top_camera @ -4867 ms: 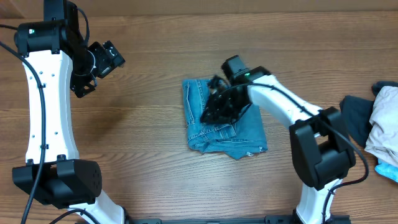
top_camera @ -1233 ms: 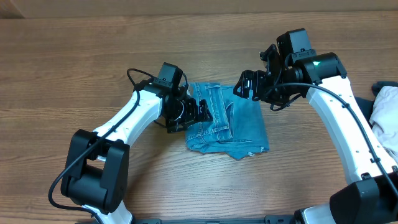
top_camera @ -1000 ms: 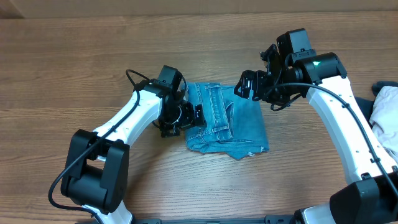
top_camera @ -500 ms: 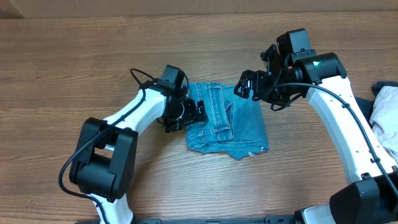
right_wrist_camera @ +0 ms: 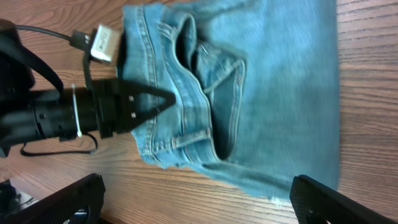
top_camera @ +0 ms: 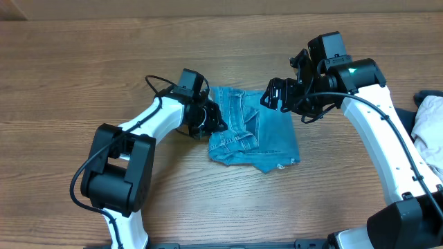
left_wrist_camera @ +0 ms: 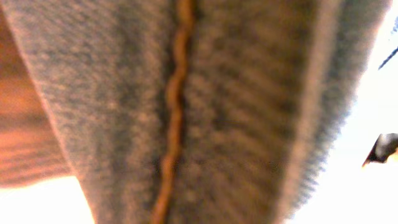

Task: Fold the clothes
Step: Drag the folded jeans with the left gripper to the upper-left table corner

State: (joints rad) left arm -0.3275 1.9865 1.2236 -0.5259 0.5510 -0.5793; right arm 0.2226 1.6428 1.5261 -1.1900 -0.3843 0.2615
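The denim (right_wrist_camera: pixel 273 93) is already folded, so my left gripper will move it outward and to the left in the overhead view, onto the bare far corner of the table.
The clothes, light blue jeans (top_camera: pixel 266 138), lie folded in a small bundle at the table's middle. My left gripper (top_camera: pixel 213 123) has its jaws shut on the bundle's left edge, by the stitched seam. The right wrist view shows those black fingertips (right_wrist_camera: pixel 163 98) pinched together on the denim (right_wrist_camera: pixel 273 93). Blurred denim with an orange seam (left_wrist_camera: pixel 174 112) fills the left wrist view. My right gripper (top_camera: pixel 285 97) hovers open above the bundle's upper right corner. Its fingers (right_wrist_camera: pixel 68 198) spread wide with nothing between them.
A heap of other garments, one dark (top_camera: pixel 396 128) and one pale (top_camera: pixel 430 135), lies at the table's right edge. Bare wooden tabletop (top_camera: pixel 138 62) surrounds the jeans.
My left gripper has gone from open to shut on the jeans' left edge, and the bundle has shifted a little. The right arm has risen and moved aside, and its gripper has opened.
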